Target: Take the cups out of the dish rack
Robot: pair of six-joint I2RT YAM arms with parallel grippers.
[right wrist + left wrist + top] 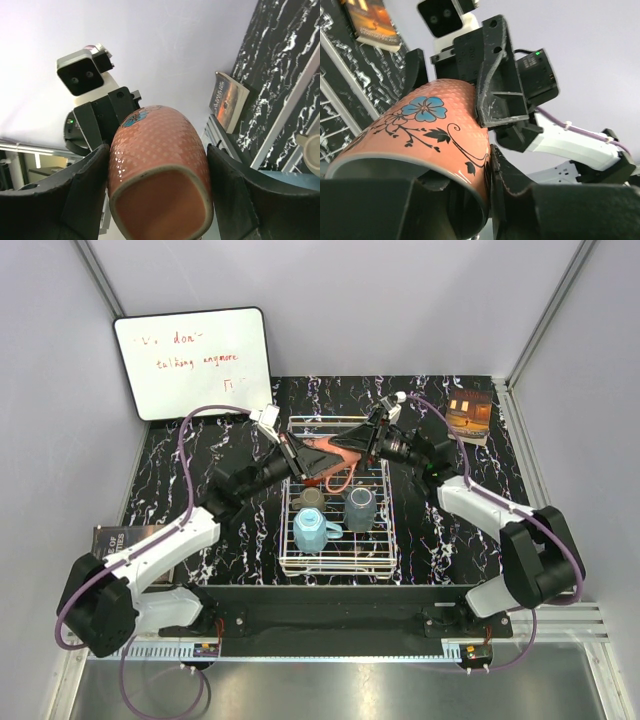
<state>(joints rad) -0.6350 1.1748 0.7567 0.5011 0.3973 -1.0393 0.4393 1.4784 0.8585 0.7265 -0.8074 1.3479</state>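
Note:
Next, my left gripper will swing to the left in the top view, then down, to release the cup upright, as the tabletop before the whiteboard is bare.
A salmon-orange cup (328,448) with a blue flower and black vines hangs on its side above the far end of the white wire dish rack (335,570). My right gripper (362,443) is shut on its body near the base, one finger on each side (157,170). My left gripper (300,455) is shut on the cup's rim (470,170), one finger inside the mouth and one pressed on the outer wall (507,185). In the rack stand a light blue faceted cup (310,530), a dark grey cup (359,508) and a taupe-brown cup (310,498).
A whiteboard (195,360) with red writing leans at the back left. One book (468,412) lies at the back right, another (120,538) at the left edge. The black marbled table (440,540) is walled by pale panels.

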